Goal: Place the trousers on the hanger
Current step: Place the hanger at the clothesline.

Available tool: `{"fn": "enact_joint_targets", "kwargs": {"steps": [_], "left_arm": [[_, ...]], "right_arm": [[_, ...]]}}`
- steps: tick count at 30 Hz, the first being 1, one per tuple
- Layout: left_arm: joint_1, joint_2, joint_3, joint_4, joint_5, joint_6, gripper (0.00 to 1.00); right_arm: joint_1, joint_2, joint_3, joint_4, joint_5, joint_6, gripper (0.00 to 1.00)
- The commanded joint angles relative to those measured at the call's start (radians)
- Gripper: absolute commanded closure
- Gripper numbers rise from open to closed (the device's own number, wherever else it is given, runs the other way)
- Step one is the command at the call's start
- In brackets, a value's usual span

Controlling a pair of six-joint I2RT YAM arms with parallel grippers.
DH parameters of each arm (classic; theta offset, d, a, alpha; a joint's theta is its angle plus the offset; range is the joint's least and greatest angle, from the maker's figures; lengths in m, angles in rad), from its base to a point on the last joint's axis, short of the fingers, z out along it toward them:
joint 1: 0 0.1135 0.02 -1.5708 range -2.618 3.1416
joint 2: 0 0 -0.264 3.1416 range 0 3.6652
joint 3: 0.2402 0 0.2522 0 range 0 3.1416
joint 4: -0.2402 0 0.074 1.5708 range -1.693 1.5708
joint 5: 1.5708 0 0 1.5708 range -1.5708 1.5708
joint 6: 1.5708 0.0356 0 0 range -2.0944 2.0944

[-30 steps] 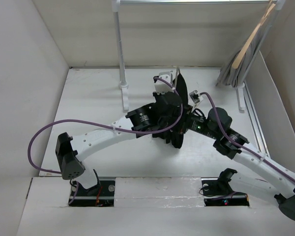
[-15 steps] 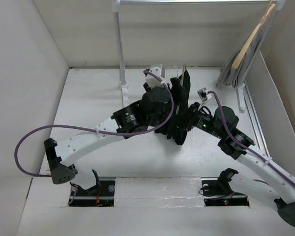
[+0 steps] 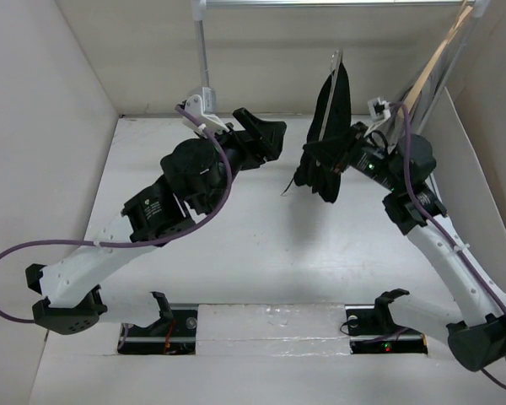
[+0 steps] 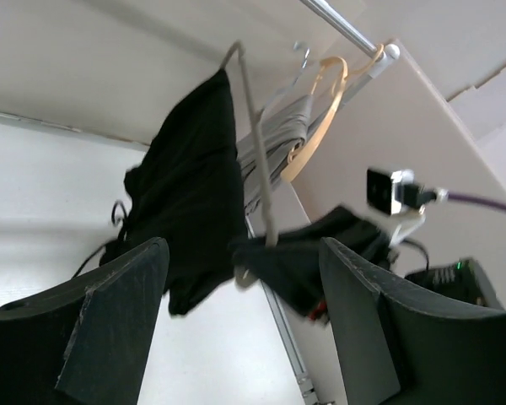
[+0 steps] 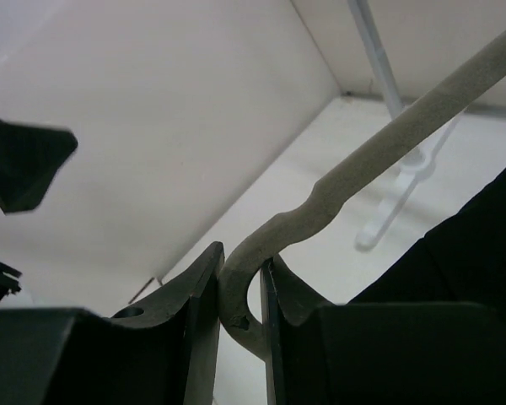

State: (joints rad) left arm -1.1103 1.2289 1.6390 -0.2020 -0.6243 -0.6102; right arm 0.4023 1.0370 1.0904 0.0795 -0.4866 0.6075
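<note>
My right gripper moves the wire hanger [image 3: 332,66] outward next, to the right in the top view, and releases it on the free bar beside the wooden hanger.
The black trousers [image 3: 331,126] hang draped over the thin grey wire hanger [image 3: 332,66], raised above the table at the back right. My right gripper [image 3: 337,162] is shut on the hanger's lower bend [image 5: 240,291], with the wire [image 5: 379,160] running up and away from the jaws and black cloth [image 5: 464,253] beside it. My left gripper [image 3: 266,135] stands open to the left of the trousers, apart from them. In the left wrist view its fingers [image 4: 110,329] frame the trousers [image 4: 190,186], the hanger [image 4: 257,160] and the right gripper [image 4: 308,270], with nothing between them.
A clothes rail stands at the back, with its post [image 3: 207,93] on the left and its bar [image 4: 337,21] overhead. A pale wooden hanger [image 3: 426,72] with a grey garment [image 3: 401,122] hangs at the rail's right end. White walls enclose the table.
My left gripper opened, let go of the trousers and drew back to the left. The right arm lifted the hanger with the trousers up and toward the back right.
</note>
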Motion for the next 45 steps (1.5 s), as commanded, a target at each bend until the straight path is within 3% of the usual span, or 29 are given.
{"fn": "enact_joint_targets", "kwargs": {"steps": [1, 7, 12, 22, 34, 45], "left_arm": [[0.003, -0.020, 0.012, -0.017, 0.058, 0.030, 0.32], [0.003, -0.045, -0.080, -0.037, 0.113, 0.009, 0.33], [0.003, -0.091, -0.186, -0.036, 0.139, -0.045, 0.33], [0.003, -0.078, -0.246, -0.027, 0.150, -0.059, 0.33], [0.003, -0.046, -0.251, -0.024, 0.144, -0.059, 0.34], [0.003, -0.014, -0.243, -0.022, 0.146, -0.048, 0.33]], "right_arm": [[-0.104, 0.053, 0.161, 0.259, -0.107, 0.003, 1.00], [-0.272, 0.248, 0.325, 0.364, -0.191, 0.103, 1.00], [-0.391, 0.368, 0.471, 0.330, -0.211, 0.104, 1.00], [-0.508, 0.554, 0.677, 0.286, -0.267, 0.104, 1.00], [-0.602, 0.624, 0.643, 0.333, -0.299, 0.152, 1.00], [-0.632, 0.528, 0.520, 0.332, -0.271, 0.130, 1.00]]}}
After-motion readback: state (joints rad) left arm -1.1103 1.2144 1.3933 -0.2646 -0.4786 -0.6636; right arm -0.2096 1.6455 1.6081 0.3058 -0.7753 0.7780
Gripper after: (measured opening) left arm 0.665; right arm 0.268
